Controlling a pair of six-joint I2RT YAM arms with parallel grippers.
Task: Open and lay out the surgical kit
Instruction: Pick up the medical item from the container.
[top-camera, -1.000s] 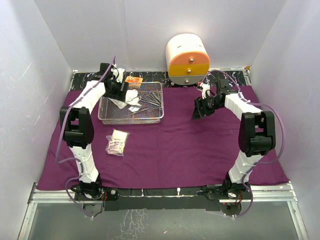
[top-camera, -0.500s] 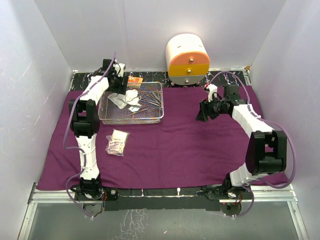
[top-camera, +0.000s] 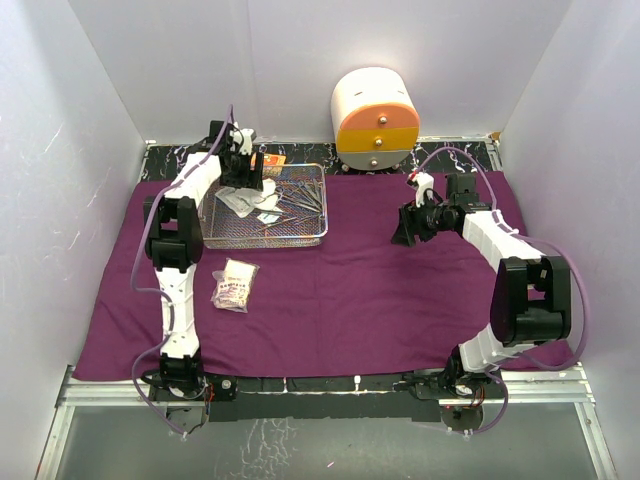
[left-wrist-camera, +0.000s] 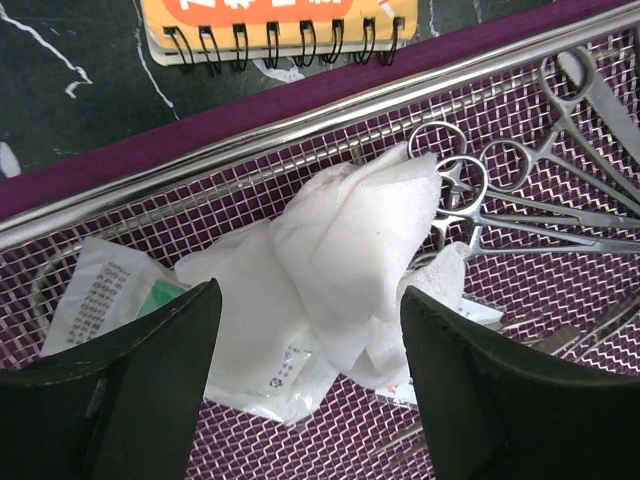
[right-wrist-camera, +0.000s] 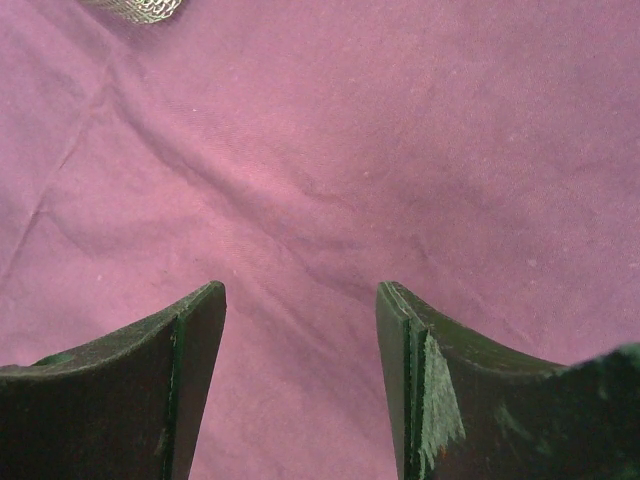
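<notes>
My left gripper lowers its open fingers around the middle of the white gauze wad next and closes, since the wad lies just below the fingers.
A large purple cloth (top-camera: 350, 290) lies spread over the table. On its back left stands the silver wire-mesh tray (top-camera: 300, 238). My left gripper (top-camera: 247, 180) hangs open over the tray's back left part. In the left wrist view my left gripper (left-wrist-camera: 308, 300) straddles a white gauze wad (left-wrist-camera: 360, 230) from above, with nothing between its fingers. The gauze rests on flat packets (left-wrist-camera: 95, 295). Ring-handled forceps (left-wrist-camera: 520, 190) lie to its right. One packet (top-camera: 233, 283) lies on the cloth in front of the tray. My right gripper (top-camera: 406, 230) is open well above bare cloth (right-wrist-camera: 330, 150).
A rounded white-and-orange drawer cabinet (top-camera: 376, 117) stands at the back centre. An orange spiral notebook (left-wrist-camera: 280, 25) lies just behind the tray rim (left-wrist-camera: 250, 135). White walls close in the left, right and back sides. A tray corner (right-wrist-camera: 135, 8) shows in the right wrist view.
My left arm has straightened, carrying its gripper slightly further back over the tray. The right arm's elbow swung outward to the right; its gripper shifted a little right and higher.
</notes>
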